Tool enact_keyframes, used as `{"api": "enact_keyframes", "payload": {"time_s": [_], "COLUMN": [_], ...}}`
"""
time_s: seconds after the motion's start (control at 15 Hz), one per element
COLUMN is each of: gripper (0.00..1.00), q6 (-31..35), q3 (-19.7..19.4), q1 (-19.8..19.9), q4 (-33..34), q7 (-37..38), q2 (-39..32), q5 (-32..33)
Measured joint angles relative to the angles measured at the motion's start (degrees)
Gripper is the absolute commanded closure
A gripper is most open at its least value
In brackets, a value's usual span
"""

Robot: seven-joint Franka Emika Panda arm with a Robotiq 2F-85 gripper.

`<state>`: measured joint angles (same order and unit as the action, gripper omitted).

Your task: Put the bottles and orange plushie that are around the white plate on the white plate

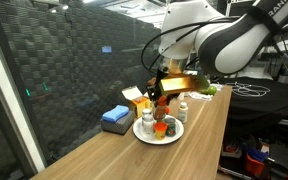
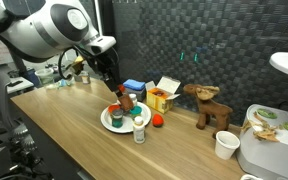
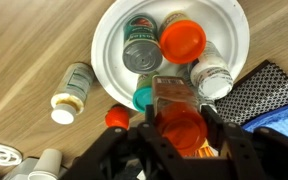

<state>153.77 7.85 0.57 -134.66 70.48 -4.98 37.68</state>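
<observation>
The robot's gripper will next move down into the gap between the teal-topped bottle and the white-capped bottle (image 3: 214, 80) to let go of the red-capped bottle, because that bottle still hangs above the plate.
The white plate (image 3: 114, 40) lies on the wooden table and shows in both exterior views (image 1: 170, 138) (image 2: 107, 123). On it stand a green-labelled jar (image 3: 142, 50), an orange-red-capped jar (image 3: 182, 40) and a white-capped bottle (image 3: 214, 80). A teal-topped bottle (image 3: 144, 97) is at its rim. My gripper (image 3: 179, 125) is shut on a red-capped bottle (image 3: 176, 100), held just above the plate's edge (image 1: 164, 92) (image 2: 122, 95). A white bottle (image 3: 72, 88) stands on the table beside the plate (image 2: 139, 132). The orange plushie (image 3: 116, 117) lies off the plate (image 2: 157, 121).
A yellow carton (image 2: 162, 95) and a blue folded cloth (image 1: 116, 117) sit behind the plate. A brown plush animal (image 2: 209, 105) and a white cup (image 2: 225, 145) stand further along the table. A dark patterned box (image 3: 264, 90) lies by the plate.
</observation>
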Motion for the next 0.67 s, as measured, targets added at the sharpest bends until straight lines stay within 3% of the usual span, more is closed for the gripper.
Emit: {"api": "enact_keyframes", "payload": {"time_s": [0.67], "gripper": [0.76], "q6": [-0.69], "q3": [0.15], "q1": [-0.59], "q4": [2.07], "q7": [-2.60], "q2": [-1.55], "q5": [-2.91]}}
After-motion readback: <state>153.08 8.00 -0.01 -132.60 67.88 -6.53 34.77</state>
